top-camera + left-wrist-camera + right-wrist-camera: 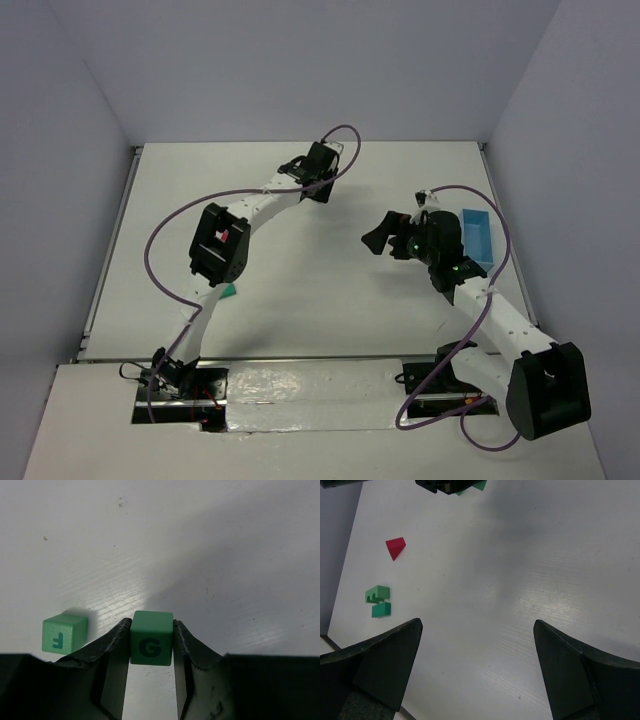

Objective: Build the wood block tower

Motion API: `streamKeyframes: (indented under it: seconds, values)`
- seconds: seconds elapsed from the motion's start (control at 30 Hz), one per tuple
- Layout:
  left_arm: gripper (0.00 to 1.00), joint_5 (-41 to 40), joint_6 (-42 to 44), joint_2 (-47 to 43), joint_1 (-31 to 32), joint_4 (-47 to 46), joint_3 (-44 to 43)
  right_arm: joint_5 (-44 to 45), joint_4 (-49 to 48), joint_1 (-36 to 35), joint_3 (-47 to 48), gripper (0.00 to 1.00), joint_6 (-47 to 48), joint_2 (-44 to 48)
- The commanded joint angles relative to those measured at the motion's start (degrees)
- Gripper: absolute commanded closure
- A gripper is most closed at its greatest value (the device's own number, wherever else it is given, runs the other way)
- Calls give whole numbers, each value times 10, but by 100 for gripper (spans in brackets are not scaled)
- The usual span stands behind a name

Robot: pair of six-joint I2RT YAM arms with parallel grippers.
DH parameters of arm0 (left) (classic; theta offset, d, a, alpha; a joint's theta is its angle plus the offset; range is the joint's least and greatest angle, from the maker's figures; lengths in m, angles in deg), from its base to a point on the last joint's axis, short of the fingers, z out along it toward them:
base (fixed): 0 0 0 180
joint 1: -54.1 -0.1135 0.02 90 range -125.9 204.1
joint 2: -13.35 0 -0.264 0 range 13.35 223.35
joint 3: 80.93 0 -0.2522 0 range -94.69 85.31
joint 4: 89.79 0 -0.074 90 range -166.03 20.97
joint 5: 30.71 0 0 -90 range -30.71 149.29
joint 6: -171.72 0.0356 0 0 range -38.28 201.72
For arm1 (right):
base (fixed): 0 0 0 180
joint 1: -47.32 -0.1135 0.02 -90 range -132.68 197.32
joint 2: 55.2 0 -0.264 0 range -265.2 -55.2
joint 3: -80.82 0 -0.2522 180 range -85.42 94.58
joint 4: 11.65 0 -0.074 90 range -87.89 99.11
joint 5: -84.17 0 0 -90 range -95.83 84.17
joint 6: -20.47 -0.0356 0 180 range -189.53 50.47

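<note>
My left gripper should lower the green cube marked G toward cube F next, to release it.
My left gripper (151,625) is shut on a green cube marked G (151,637), one finger on each side face, low over the table. A second green cube marked F (64,634) sits on the table just left of it. In the top view the left gripper (318,165) is far out at the back centre. My right gripper (477,624) is open and empty above bare table, at mid right in the top view (385,232). The red wedge (395,547) lies alone at the left of the right wrist view. A notched green block (377,594) and a green brick (381,610) lie together below it.
The light blue tray (478,238) stands just right of the right wrist. A bit of green block (229,291) shows beside the left arm's elbow. Purple cables loop over both arms. Walls close off the table on the left, back and right.
</note>
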Motion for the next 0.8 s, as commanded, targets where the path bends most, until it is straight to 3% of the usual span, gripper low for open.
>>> streamKeyframes:
  seconds: [0.0, 0.77]
  values:
    - [77, 14, 17, -2, -5, -1, 11, -11, -25, 4, -1, 0, -1, -1]
    - [57, 40, 51, 33, -23, 28, -1, -30, -34, 4, -3, 0, -1, -14]
